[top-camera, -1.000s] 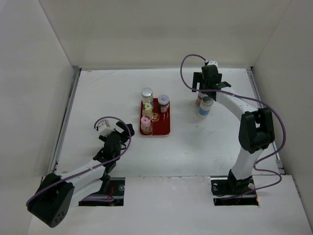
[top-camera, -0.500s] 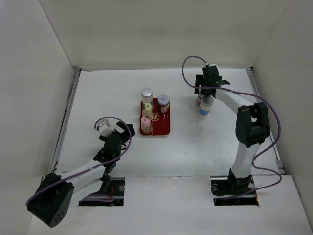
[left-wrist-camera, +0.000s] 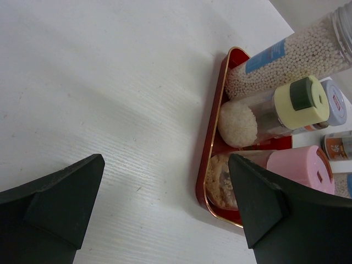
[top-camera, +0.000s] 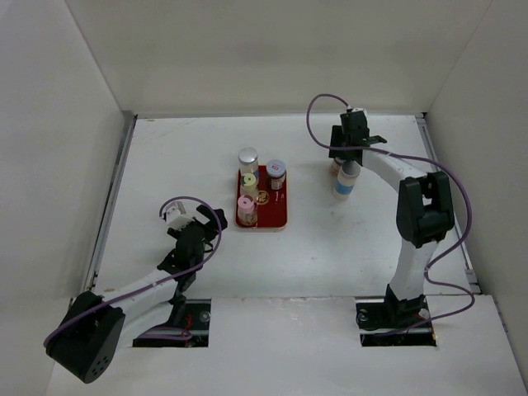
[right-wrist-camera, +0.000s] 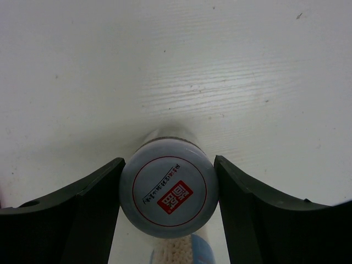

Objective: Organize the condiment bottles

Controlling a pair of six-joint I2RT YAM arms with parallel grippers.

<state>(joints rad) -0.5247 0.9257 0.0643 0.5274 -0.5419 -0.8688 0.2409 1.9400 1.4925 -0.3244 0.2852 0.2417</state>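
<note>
The bottle in my right gripper will be lifted next and carried to the tray's bare bottom on the gripper's left in the top view. Then I will lower and release it.
Several condiment bottles stand on the red tray (top-camera: 276,216): silver-capped (top-camera: 248,157), red-marked cap (top-camera: 276,170), yellow-green cap (top-camera: 249,180) and pink cap (top-camera: 246,204). Two more stand on the table to the right: a blue-labelled one (top-camera: 347,178) and one behind it (top-camera: 337,168). My right gripper (top-camera: 343,159) is over that rear bottle. In the right wrist view its fingers (right-wrist-camera: 93,203) press both sides of the bottle's white cap (right-wrist-camera: 169,192). My left gripper (left-wrist-camera: 165,192) is open and empty over bare table beside the tray's corner (left-wrist-camera: 212,165), near the pink-capped bottle (left-wrist-camera: 300,168).
White walls enclose the table on the left, back and right. The blue-labelled bottle (right-wrist-camera: 184,256) stands right against the held one on the near side. The left arm (top-camera: 186,252) lies low at the front left.
My right gripper has shifted slightly and settled over the rear bottle at the right. The left arm and the tray bottles have not moved.
</note>
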